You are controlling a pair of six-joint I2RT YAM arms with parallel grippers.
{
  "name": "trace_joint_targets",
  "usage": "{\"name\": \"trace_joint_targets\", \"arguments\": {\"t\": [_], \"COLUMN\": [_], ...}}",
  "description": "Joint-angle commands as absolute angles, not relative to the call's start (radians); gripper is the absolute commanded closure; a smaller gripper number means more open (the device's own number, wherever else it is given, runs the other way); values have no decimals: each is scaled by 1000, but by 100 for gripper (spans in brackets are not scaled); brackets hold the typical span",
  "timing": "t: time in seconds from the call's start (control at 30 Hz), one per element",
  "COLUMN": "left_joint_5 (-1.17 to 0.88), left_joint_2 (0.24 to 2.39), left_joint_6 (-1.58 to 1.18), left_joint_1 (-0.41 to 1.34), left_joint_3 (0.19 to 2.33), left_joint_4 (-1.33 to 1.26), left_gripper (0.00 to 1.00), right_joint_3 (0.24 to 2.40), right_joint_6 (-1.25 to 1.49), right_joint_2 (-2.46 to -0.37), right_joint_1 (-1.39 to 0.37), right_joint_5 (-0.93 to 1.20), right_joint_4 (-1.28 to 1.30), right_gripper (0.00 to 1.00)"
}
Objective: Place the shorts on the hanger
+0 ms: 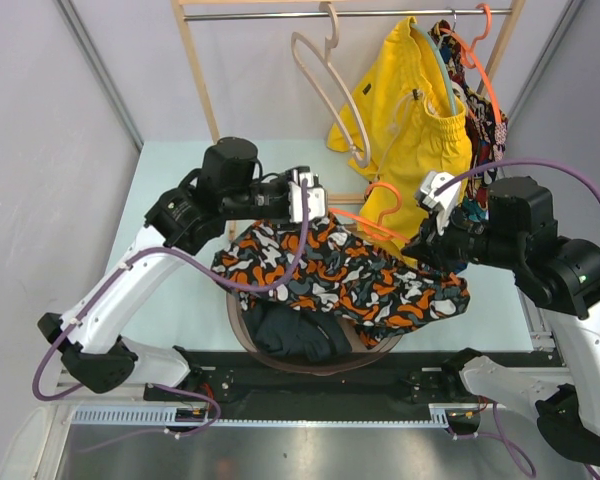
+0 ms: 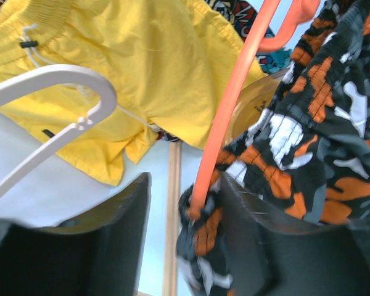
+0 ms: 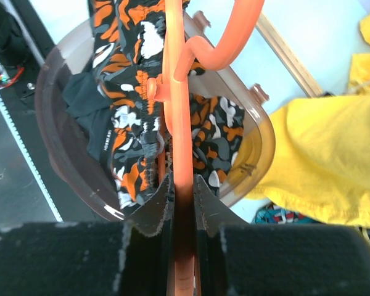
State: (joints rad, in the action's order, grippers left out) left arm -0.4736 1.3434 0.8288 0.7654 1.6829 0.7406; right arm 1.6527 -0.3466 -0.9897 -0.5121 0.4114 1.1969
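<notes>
My right gripper will rise outward to the bare bar between beige hanger and yellow shorts, hook the orange hanger in that gap and release it.
The camouflage-print shorts hang over the thin orange hanger, spread above a round basket. My right gripper is shut on the hanger's bar at its right end; in the right wrist view the hanger runs straight out from between the gripper's closed fingers, with the shorts bunched along it. My left gripper is at the left end. It stands open, and the hanger's tip and a fold of the shorts lie against its right finger.
A clear brownish basket under the shorts holds a dark garment. Behind, a wooden rack's rail carries a beige hanger, yellow shorts and another orange hanger with a patterned garment.
</notes>
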Motion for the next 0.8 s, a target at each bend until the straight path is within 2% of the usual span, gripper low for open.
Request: {"name": "trace_joint_targets", "arguments": {"t": [0.0,0.03,0.1,0.13,0.17,0.37,0.5,0.63,0.77], "left_joint_5": [-489,-497,-505,-505,-502,-517,-514,-512,-526], "left_joint_2": [1333,1318,1304,1296,1295,1281,1267,1244,1209], "left_joint_6": [766,737,719,713,704,680,669,661,608], "left_joint_1": [733,730,730,730,730,730,730,730,716], "left_joint_3": [1744,1744,1744,1743,1741,1727,1709,1671,1606], "left_joint_4": [674,660,635,629,626,620,617,618,594], "left_gripper": [35,20,12,4,2,0,0,0,0], "right_joint_3": [1721,1724,1723,1718,1712,1701,1794,1911,2118], "right_joint_6": [-307,-299,-287,-279,-272,-250,-258,-281,-307], "right_joint_2": [-976,-974,-963,-959,-953,-976,-1079,-1195,-1328], "right_joint_1": [-508,-508,-506,-506,-506,-462,-343,-151,-22], "right_joint_5": [284,267,229,212,193,108,143,277,426], "right_joint_4": [1209,1222,1265,1275,1284,1298,1316,1347,1391], "right_gripper": [100,100,100,100,100,100,100,100,100]}}
